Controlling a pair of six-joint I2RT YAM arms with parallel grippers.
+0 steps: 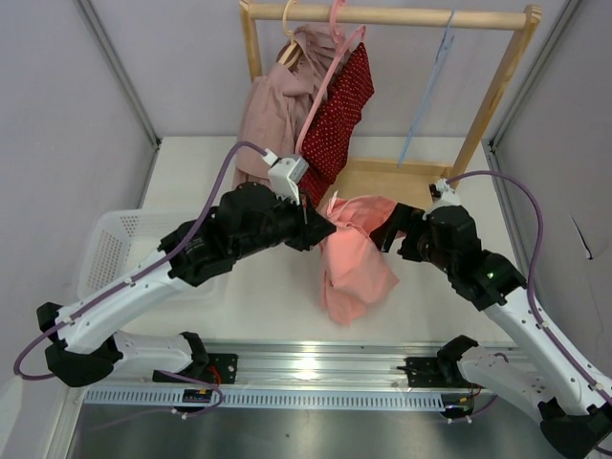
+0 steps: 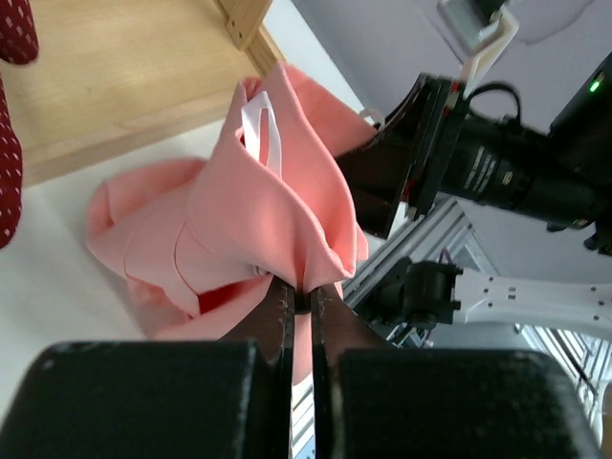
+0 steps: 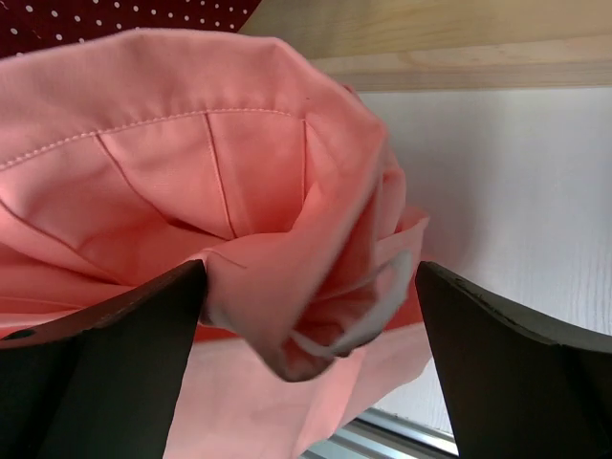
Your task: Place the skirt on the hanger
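Note:
A bare near part of the table lies below and back of my left gripper, so next my left gripper needs to lower and draw back to release the skirt's fold there.
The salmon-pink skirt [image 1: 352, 256] hangs bunched between my two grippers above the table. My left gripper [image 1: 323, 229] is shut on a fold of its waist edge; in the left wrist view its fingers pinch the skirt [image 2: 277, 220] at the gripper's tips [image 2: 301, 298]. My right gripper [image 1: 390, 229] is open at the skirt's right edge. In the right wrist view its fingers stand wide apart around the gripper's gap [image 3: 311, 277], with a bunched fold of the skirt [image 3: 220, 191] and a white loop between them. The light-blue hanger [image 1: 427, 100] hangs from the wooden rail at the back right.
A wooden rack [image 1: 382, 17] stands at the back with a mauve garment [image 1: 277, 105], a dark red dotted garment [image 1: 342, 110] and a pink hanger [image 1: 330, 81]. A white basket [image 1: 110, 244] sits at the left. The rack's wooden base [image 1: 378, 177] lies behind the skirt.

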